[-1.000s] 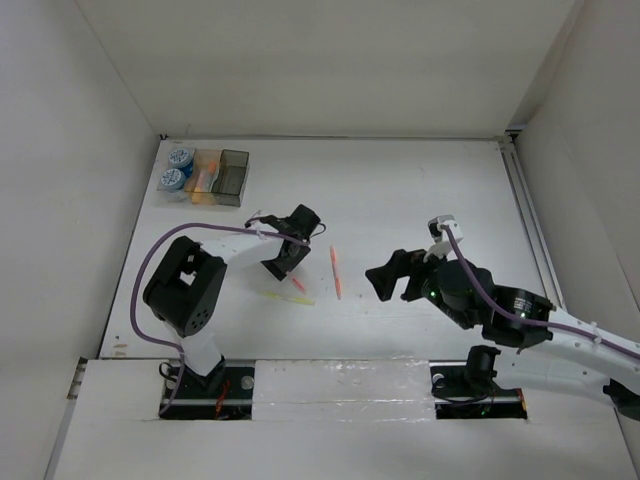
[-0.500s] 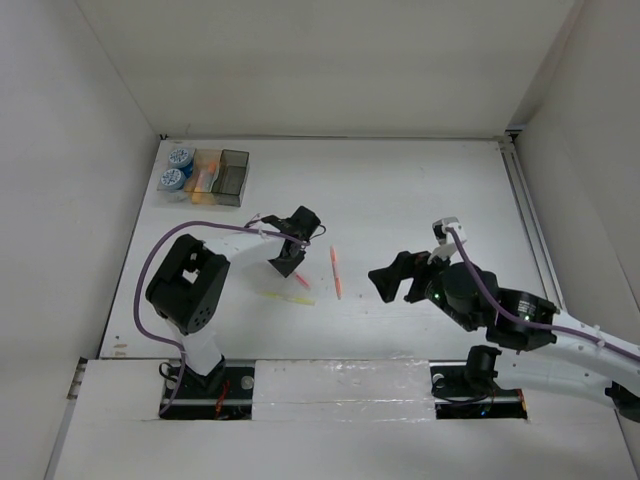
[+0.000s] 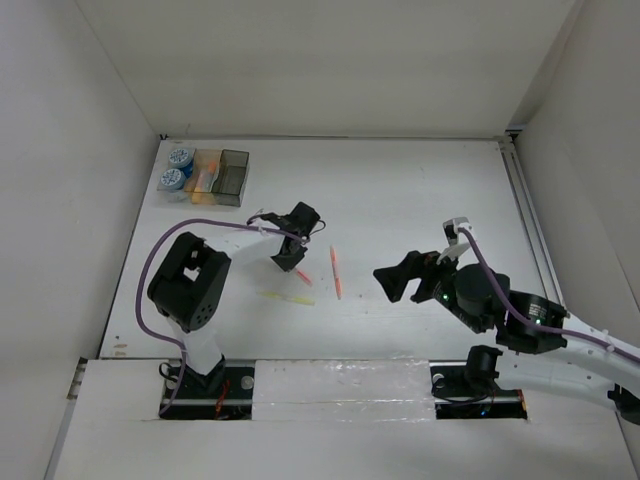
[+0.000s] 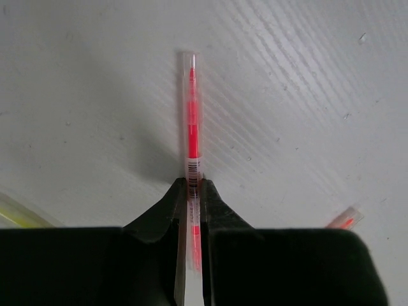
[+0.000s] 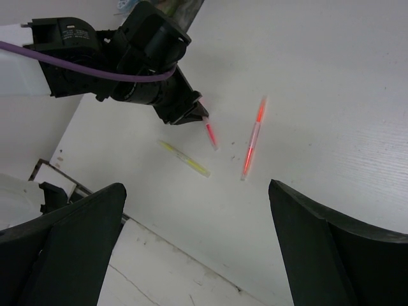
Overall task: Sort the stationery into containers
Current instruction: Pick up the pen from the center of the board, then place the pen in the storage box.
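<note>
My left gripper lifts outward next and releases the thin pinkish-red pen inside the dark container (image 3: pixel 231 179). The container stands outward of my gripper, to the left in the top view.
My left gripper (image 3: pixel 293 262) is shut on a thin orange-red pen (image 4: pixel 192 127) near its middle; the pen sticks out ahead of the jaws, just over the white table. A second orange-red pen (image 3: pixel 336 272) lies to its right, and a yellow pen (image 3: pixel 290 297) lies nearer the arm bases. My right gripper (image 5: pixel 196 188) hangs open and empty above the table, right of the pens. The containers (image 3: pixel 236 180) stand in a row at the far left. Two blue-and-white jars (image 3: pixel 178 168) sit in the clear one, and orange items in the amber one (image 3: pixel 207 172).
White walls close in the table on the left, back and right. A metal rail (image 3: pixel 525 215) runs along the right edge. The left arm's purple cable (image 3: pixel 200 232) arches over its base.
My left gripper has closed on the orange-red pen. The right arm has drifted a little toward the right and nearer the bases, still open.
</note>
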Robot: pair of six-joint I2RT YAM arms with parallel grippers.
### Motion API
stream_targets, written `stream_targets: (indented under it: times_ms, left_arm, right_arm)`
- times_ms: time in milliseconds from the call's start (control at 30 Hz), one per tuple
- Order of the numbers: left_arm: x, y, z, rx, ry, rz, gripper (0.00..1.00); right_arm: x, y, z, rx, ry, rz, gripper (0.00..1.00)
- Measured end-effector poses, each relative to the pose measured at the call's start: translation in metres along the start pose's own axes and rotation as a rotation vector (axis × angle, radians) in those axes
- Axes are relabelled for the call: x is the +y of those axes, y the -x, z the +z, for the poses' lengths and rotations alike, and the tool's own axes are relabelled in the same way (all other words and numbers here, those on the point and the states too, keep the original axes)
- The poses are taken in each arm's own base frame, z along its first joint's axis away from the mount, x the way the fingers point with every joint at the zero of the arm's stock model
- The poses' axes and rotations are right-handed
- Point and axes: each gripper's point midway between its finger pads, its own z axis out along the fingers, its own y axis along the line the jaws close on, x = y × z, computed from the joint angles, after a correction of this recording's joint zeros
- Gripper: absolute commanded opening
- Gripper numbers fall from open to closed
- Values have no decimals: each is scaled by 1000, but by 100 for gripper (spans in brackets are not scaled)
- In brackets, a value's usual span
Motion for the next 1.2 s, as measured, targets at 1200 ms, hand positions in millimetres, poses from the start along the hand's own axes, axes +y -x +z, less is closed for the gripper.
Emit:
stream_targets:
  times_ms: [1200]
  left_arm:
    - [-106,325,0,-492,-65,743,0]
  right_arm:
    - [-8,-7,3,20,-35,-55,100]
